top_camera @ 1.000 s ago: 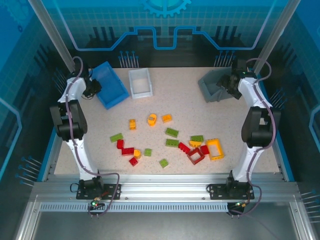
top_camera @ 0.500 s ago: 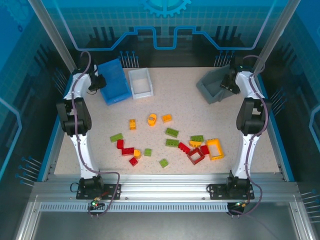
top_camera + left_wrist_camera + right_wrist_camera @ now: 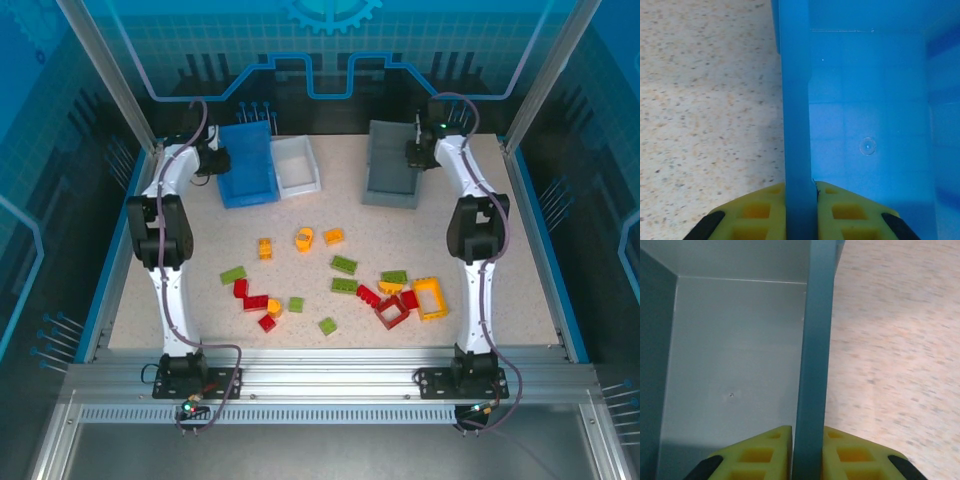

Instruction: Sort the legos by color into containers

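The left gripper next has to push the side of the blue container toward the bare gap between the white and grey containers and a little back, and then let go of it.
Red, lime green and yellow-orange legos lie loose mid-table, among them an orange brick [image 3: 304, 238], a green brick [image 3: 343, 264], a red frame [image 3: 392, 312] and a yellow frame [image 3: 430, 297]. The blue container [image 3: 248, 165] stands at the back left, touching the white container [image 3: 297, 165]. My left gripper [image 3: 214, 160] is shut on the blue container's left wall [image 3: 796, 110], yellow fingers [image 3: 760, 215] on either side. The grey container [image 3: 392, 165] stands at the back right. My right gripper [image 3: 416, 152] is shut on its right wall [image 3: 815, 340]. Both held containers look empty inside.
The speckled table [image 3: 500, 230] is bare along its left and right sides. A blue rim [image 3: 560, 290] borders it. Slanted metal posts [image 3: 110, 80] rise at the back corners. The aluminium rail [image 3: 320, 385] with both arm bases runs along the near edge.
The right gripper closed on the grey container's wall and swung it left toward the back middle. The left arm turned the blue container square and pushed it against the white one.
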You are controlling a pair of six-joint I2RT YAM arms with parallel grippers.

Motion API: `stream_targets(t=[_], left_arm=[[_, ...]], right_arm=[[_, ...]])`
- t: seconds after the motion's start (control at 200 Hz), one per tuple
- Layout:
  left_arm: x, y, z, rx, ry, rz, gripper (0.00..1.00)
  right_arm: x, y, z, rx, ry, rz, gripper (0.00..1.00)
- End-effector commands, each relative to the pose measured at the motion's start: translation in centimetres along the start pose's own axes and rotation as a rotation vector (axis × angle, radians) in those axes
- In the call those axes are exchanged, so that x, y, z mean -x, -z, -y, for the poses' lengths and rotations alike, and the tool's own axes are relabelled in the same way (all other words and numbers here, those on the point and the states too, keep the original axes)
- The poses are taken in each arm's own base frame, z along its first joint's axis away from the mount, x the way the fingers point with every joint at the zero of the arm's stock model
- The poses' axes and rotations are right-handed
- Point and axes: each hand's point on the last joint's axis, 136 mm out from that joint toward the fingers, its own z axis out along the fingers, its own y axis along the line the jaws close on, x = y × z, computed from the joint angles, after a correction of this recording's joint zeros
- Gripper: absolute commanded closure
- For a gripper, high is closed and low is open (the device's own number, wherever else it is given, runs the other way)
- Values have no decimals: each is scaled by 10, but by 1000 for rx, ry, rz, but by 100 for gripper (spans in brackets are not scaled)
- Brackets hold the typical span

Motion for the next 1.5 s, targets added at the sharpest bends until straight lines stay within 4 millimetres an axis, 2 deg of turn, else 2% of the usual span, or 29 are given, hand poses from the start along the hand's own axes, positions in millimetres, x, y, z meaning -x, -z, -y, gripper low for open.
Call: stream_targets(t=[0.0, 0.175, 0.355, 0.445, 0.595, 0.615, 0.625, 0.65, 0.79, 1.0, 1.165, 1.215, 1.366, 1.496], left_arm=[[-20, -23, 39, -112, -66, -62, 92], [-24, -24, 71, -161, -113, -66, 92], [-34, -22, 95, -182, -130, -87, 93], [-40, -20, 104, -186, -139, -93, 94], [-57, -14, 112, -179, -117, -117, 95], [-60, -13, 113, -184, -114, -118, 95], [-61, -12, 114, -185, -113, -117, 95], [-65, -10, 116, -187, -110, -116, 95], [-85, -3, 124, -198, -88, -124, 96], [-108, 3, 133, -207, -71, -153, 96], [-115, 9, 135, -193, -79, -158, 95], [-115, 11, 135, -185, -80, -155, 93], [-110, 16, 126, -130, -67, -141, 78], [-99, 27, 121, -90, -56, -111, 68]], right_arm=[[-5, -5, -38, 106, 115, -23, 80], [-2, -7, -69, 196, 153, -20, 79], [-16, -7, -88, 237, 187, -62, 82], [-27, -4, -86, 230, 175, -89, 84], [-46, 13, -80, 221, 151, -97, 84], [-54, 8, -78, 214, 147, -115, 84], [-51, 17, -79, 217, 147, -101, 84], [-53, 21, -77, 214, 141, -96, 85], [-75, 32, -67, 188, 96, -105, 85], [-101, 35, -56, 153, 54, -136, 85], [-108, 41, -47, 130, 23, -134, 84], [-108, 44, -44, 127, 14, -133, 82], [-106, 47, -35, 100, -11, -129, 63], [-99, 60, -31, 87, -20, -102, 50]])
